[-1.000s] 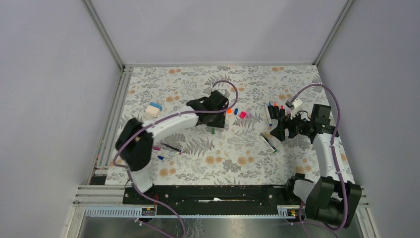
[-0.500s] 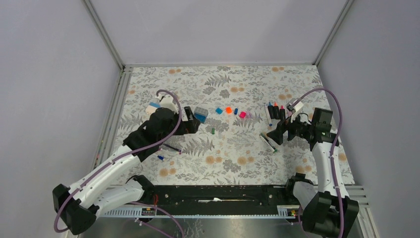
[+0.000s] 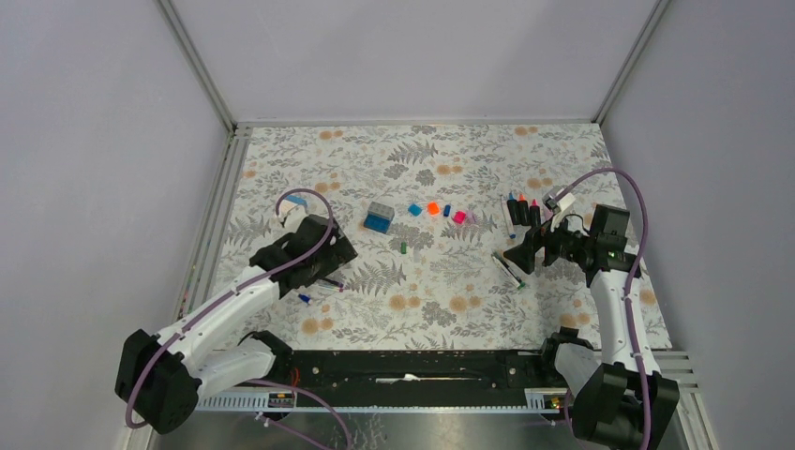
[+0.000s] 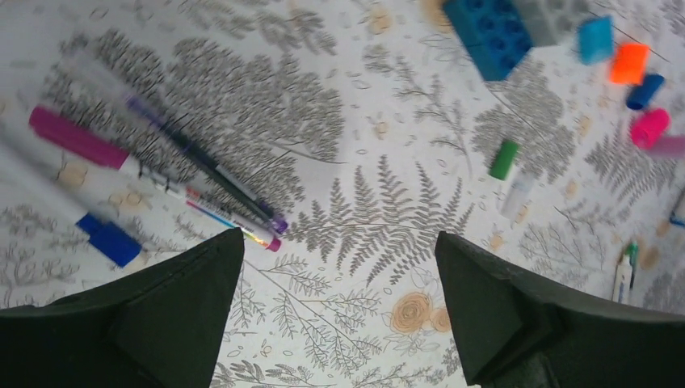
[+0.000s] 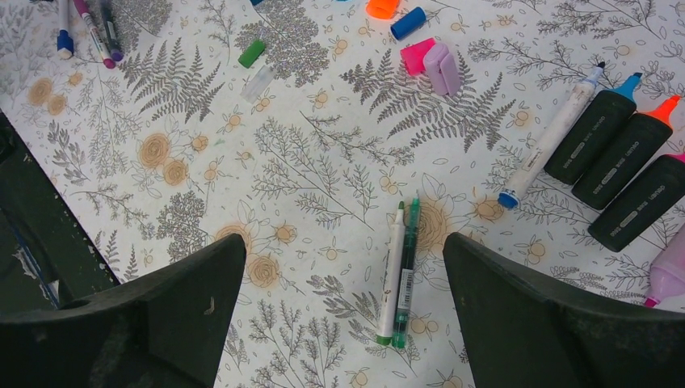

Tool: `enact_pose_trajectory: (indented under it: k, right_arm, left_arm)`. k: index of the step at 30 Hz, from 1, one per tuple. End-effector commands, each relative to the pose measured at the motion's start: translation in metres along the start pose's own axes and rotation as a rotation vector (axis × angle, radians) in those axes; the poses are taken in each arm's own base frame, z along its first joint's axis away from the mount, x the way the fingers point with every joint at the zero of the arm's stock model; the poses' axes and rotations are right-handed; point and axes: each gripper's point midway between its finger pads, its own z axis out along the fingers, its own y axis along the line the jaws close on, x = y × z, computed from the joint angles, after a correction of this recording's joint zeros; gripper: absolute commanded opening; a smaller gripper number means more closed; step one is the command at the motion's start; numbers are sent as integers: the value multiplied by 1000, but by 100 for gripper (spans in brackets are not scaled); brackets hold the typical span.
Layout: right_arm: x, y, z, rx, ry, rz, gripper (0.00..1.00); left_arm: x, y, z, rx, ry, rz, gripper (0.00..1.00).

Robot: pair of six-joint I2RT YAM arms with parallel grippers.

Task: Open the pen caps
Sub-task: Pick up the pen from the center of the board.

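Note:
My left gripper moves back and down next, turning in line with the pink-ended pen, onto its white body (image 4: 179, 190), since that pen still wears its cap.
Loose pen caps lie in a row mid-table: light blue (image 3: 413, 209), orange (image 3: 432, 208), dark blue (image 3: 447, 209) and pink (image 3: 458, 217), with a green one (image 3: 402, 247) nearer. The wrist views show them too: orange (image 4: 628, 62), green (image 4: 503, 159), pink (image 5: 417, 56), lilac (image 5: 443, 68). My left gripper (image 3: 330, 255) (image 4: 338, 238) hangs open over bare cloth, just right of several thin pens (image 4: 202, 166). My right gripper (image 3: 520, 255) (image 5: 343, 238) is open above a white and a green pen (image 5: 400, 271). Neither holds anything.
A blue-and-grey block (image 3: 379, 217) sits left of the cap row. Three dark highlighters (image 5: 622, 145) and a white marker (image 5: 549, 137) lie at the right. A pink-ended pen (image 4: 77, 137) and a blue-ended one (image 4: 109, 240) lie at the left. Metal rails (image 3: 211, 225) border the cloth.
My left arm has swung back from the cap row to the near left over the thin pens, uncovering the block, and its jaws opened. The right gripper shifted slightly and opened wider.

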Motion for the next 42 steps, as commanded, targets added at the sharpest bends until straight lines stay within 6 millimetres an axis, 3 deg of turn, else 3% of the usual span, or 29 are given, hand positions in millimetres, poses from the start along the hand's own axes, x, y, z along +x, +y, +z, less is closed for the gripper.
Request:
enact_pose_trajectory:
  k: [1,8,14,27,32,35,42]
  right_arm:
    - [-3,-2,0,8,-18,-15,99]
    - [0,-4,1,18,-13,-14,100]
    - [3,-6,1,26,-5,-21,100]
    - [10,-10,3,32,9,-18,100]
    - [12,-11,4,35,15,-13,100]
    - [13,-11,4,34,17,-14,100]
    - [14,-12,4,36,20,-11,100]
  left_arm:
    - [5,29,5,-157,-20,-190,95]
    - [11,58,12,-297,-43,-329,69]
    - [14,81,19,-378,-21,-348,49]
    - [14,97,37,-420,87,-336,34]
    - [19,102,41,-428,95,-336,35]
    - [17,103,43,-435,92,-326,41]
    - [21,101,48,-436,123,-327,41]
